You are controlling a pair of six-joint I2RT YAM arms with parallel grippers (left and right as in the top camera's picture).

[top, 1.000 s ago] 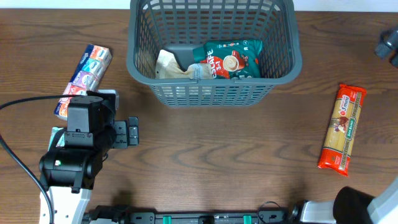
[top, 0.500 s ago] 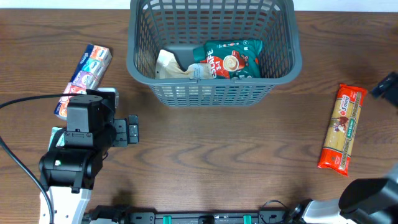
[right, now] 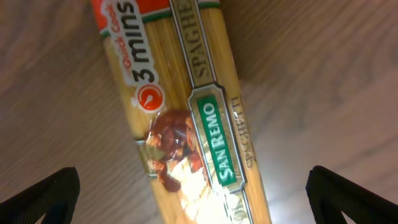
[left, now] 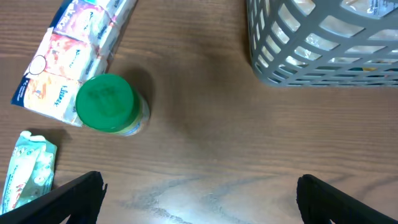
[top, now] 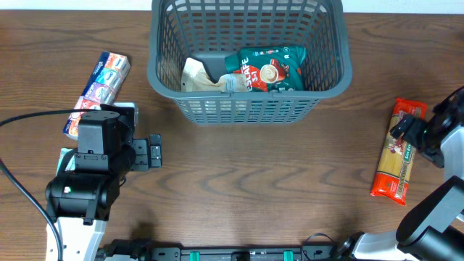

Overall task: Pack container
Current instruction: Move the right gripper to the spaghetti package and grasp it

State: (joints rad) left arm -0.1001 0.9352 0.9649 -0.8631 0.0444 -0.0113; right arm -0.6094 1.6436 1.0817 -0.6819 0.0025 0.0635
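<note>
The spaghetti packet lies flat below the robot's right gripper, between its open fingers, so the right gripper next needs to go down around the packet's middle by the green label (top: 396, 146) (right: 191, 137).
The container, a dark grey slotted basket (top: 250, 107), stands at the top middle of the table. It holds a teal coffee bag (top: 270, 69) and a beige pouch (top: 194, 75). Its corner shows in the left wrist view (left: 311, 68). A red and yellow spaghetti packet (top: 396, 163) lies flat at the right. My right gripper (top: 408, 131) hovers over its upper half, open, with a finger on either side of the packet (right: 186, 112) in the right wrist view (right: 193, 202). My left gripper (top: 149, 154) is open and empty over bare wood (left: 199, 199).
A colourful multipack (top: 101, 81) lies at the left, also in the left wrist view (left: 68, 56). A green-lidded jar (left: 109, 102) stands beside it, and a small teal pouch (left: 28, 171) lies nearer the left arm. The table is brown wood.
My right arm has come in from the far right edge and moved down over the spaghetti packet. The left arm and all objects have not moved.
</note>
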